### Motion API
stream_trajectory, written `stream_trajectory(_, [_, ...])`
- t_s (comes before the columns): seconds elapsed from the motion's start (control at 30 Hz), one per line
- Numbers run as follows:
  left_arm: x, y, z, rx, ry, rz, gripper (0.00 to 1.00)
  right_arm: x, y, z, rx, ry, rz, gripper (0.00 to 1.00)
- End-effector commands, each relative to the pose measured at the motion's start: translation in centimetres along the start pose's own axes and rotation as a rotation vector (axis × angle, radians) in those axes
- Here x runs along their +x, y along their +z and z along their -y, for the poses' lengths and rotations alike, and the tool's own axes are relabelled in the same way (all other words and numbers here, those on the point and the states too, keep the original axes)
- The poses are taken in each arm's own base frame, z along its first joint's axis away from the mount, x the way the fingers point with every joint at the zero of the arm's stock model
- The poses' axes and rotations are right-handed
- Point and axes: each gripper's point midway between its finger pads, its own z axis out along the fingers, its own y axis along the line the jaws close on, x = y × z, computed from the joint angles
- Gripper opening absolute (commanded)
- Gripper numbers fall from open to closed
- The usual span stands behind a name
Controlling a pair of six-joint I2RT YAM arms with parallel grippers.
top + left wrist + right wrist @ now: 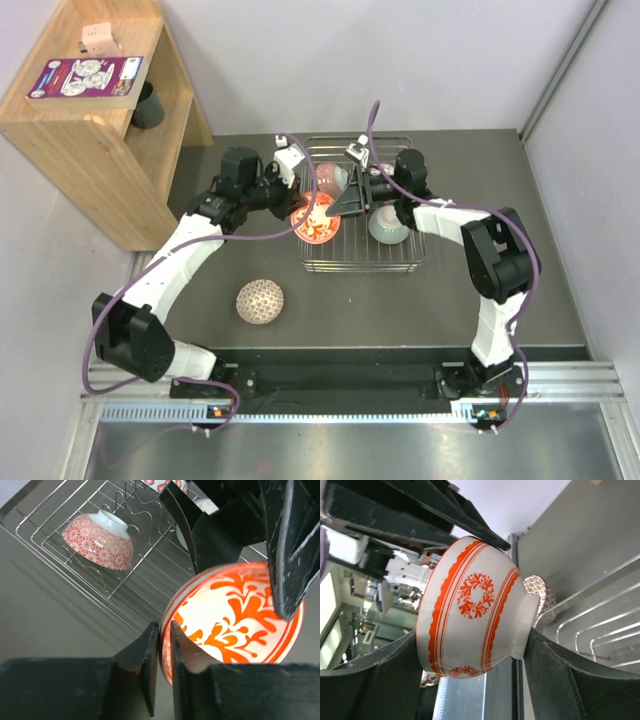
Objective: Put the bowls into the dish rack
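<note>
My right gripper will next turn downward, lower toward the near wires and let go of the floral bowl, because the rack is bare beside the mint green bowl point(386, 226).
The red-orange floral bowl point(313, 222) point(230, 615) point(470, 610) hangs tilted over the left end of the silver wire dish rack point(360, 264) point(60, 550), held by both arms. My left gripper point(305, 203) point(165, 630) is shut on its rim, one finger inside and one outside. My right gripper point(345, 205) point(470, 641) is shut across it, from rim to foot. A pink-red patterned bowl point(100, 542) point(330, 180) and a pale mint green bowl point(386, 226) sit in the rack. The beige mesh bowl point(260, 301) point(540, 592) stands upright on the table.
A wooden shelf point(90, 130) with a dark cup point(148, 105) stands at the back left. The two arms meet over the rack's left half. Walls close in on the right and behind.
</note>
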Motion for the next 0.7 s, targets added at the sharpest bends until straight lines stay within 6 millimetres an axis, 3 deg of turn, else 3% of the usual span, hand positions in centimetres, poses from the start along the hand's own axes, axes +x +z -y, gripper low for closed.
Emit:
stream_trajectory(0.0, [-3.3,0.2,0.7,0.029,0.044,0.112,0.24,-0.5,0.9,0.2,0.121,-0.121,0.001,0.00])
stream_trajectory(0.33, [-3.2,0.0,0.5,0.019,0.037,0.113,0.77,-1.6,-0.9,1.7,0.235,-0.101,0.069,0.00])
stream_trajectory(0.37, [-3.2,0.0,0.4,0.011,0.033,0.112,0.89,-2.7,-1.1,2.2,0.289,-0.200,0.077,0.00])
stream_trajectory(0.43, [-3.5,-0.2,-0.2,-0.015,0.018,0.119,0.99,-2.4,-1.9,3.2,0.360,-0.166,0.067,0.00])
stream_trajectory(0.67, [-2.9,-2.0,-4.1,-0.098,-0.070,0.113,0.99,-4.1,-4.1,3.2,0.540,-0.248,0.118,0.00])
